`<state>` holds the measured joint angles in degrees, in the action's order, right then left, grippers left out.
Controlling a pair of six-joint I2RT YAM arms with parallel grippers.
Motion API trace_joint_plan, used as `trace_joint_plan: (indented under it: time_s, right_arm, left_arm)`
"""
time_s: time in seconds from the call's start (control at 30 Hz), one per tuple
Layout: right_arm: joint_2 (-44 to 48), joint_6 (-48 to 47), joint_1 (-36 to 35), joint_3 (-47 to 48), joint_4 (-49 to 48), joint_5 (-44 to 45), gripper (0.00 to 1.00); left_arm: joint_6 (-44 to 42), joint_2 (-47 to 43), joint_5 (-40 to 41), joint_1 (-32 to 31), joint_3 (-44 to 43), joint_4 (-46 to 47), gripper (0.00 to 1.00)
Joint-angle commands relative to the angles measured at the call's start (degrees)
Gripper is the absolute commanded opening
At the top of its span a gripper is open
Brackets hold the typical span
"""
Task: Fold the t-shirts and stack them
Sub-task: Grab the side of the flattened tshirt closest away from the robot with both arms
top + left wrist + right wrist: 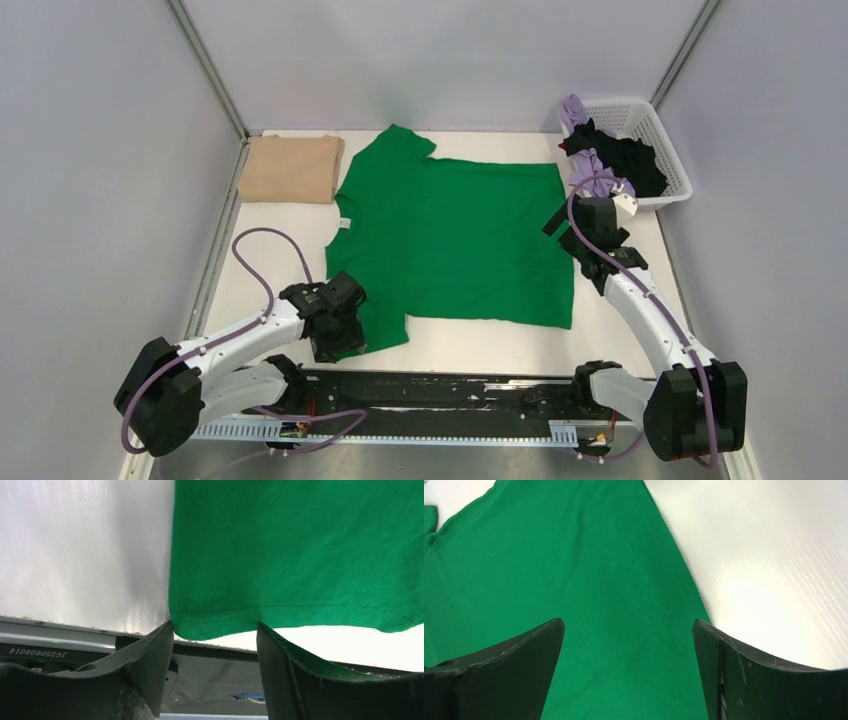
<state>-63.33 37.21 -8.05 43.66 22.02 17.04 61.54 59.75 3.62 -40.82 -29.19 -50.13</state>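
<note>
My right gripper moves its open fingers back and down onto the green t-shirt's near corner (pixel 567 322) next, since it lies back along the hem and below the gripper.
A bright green t-shirt (pixel 450 240) lies spread flat on the table, its small white label (pixel 344 222) at the left edge. A tan t-shirt (pixel 292 168) lies folded at the back left. Lilac (pixel 572 110) and black (pixel 630 160) t-shirts are heaped in the basket. My left gripper (pixel 340 325) is open at the near left sleeve. In the left wrist view the sleeve hem (pixel 300 555) lies just past the open gripper (pixel 215 627). My right gripper (pixel 562 222) is open over the shirt's right edge; the right wrist view shows green cloth (pixel 574 570) between its fingers (pixel 628 622).
A white lattice basket (pixel 672 195) stands at the back right corner, close behind the right wrist. A black rail (pixel 450 390) runs along the near table edge between the arm bases. Grey walls enclose the table on three sides.
</note>
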Motion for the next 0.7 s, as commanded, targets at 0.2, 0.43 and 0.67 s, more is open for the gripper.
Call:
trace_joint_plan:
  time_s: [0.2,0.43,0.67]
  right_arm:
    - [0.65,0.32,0.49,0.29,-2.21,0.8,1.0]
    - [3.67,3.55,0.66,-0.27,2.74,1.62,1.0]
    - [12.98,10.75,1.03,-6.03,18.41,-2.66,1.0]
  left_arm:
    - [0.72,4.02,2.11,-0.23,-1.55,4.96,0.56]
    - [-2.06,8.33,3.25,-0.23,-4.11,6.68,0.23]
    - [-4.03,5.48,0.3,-0.23,-4.57,4.48,0.0]
